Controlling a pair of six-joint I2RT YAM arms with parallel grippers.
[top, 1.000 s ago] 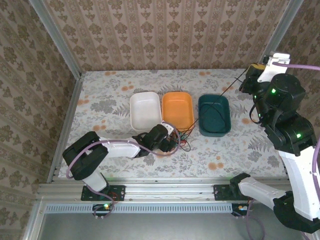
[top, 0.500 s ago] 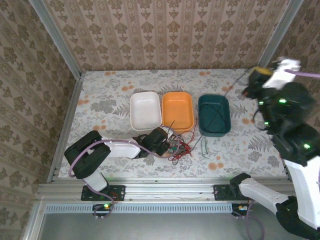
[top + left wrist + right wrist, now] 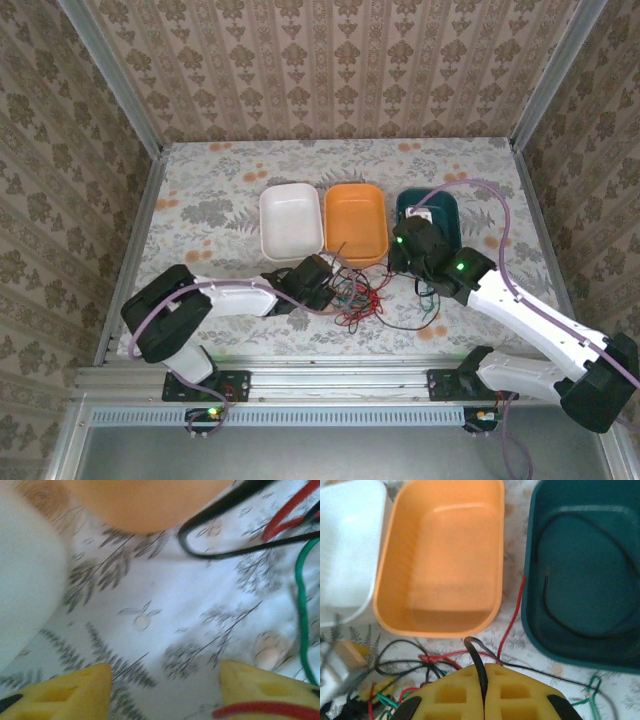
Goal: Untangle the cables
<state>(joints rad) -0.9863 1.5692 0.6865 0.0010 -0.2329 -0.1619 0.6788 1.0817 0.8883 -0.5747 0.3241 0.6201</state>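
My right gripper moves down and back to the tangle's red edge [image 3: 379,307] next, to release the black cable beside bare tabletop.
The cables [image 3: 357,296] form a red, green and black tangle on the table in front of the orange bin [image 3: 356,222]. My left gripper [image 3: 333,284] lies low at the tangle's left edge, open [image 3: 165,680], with bare table between the fingers; a red wire [image 3: 260,711] crosses its right fingertip. A black loop [image 3: 220,535] and a green wire [image 3: 300,600] lie just ahead. My right gripper [image 3: 401,262] is shut [image 3: 484,672] on a black cable [image 3: 479,657] that arches up out of the pads. Another black cable [image 3: 570,615] lies coiled in the teal bin [image 3: 535,555].
The white bin [image 3: 290,222], the orange bin [image 3: 440,555] and the teal bin [image 3: 446,212] stand side by side behind the tangle. A red wire [image 3: 512,612] runs between the orange and teal bins. A green end [image 3: 591,689] lies by the teal bin's front.
The right arm has swung down from high at the far right to hang above the table near the front of the teal bin. The taut black cable has gone slack. The left gripper has barely shifted.
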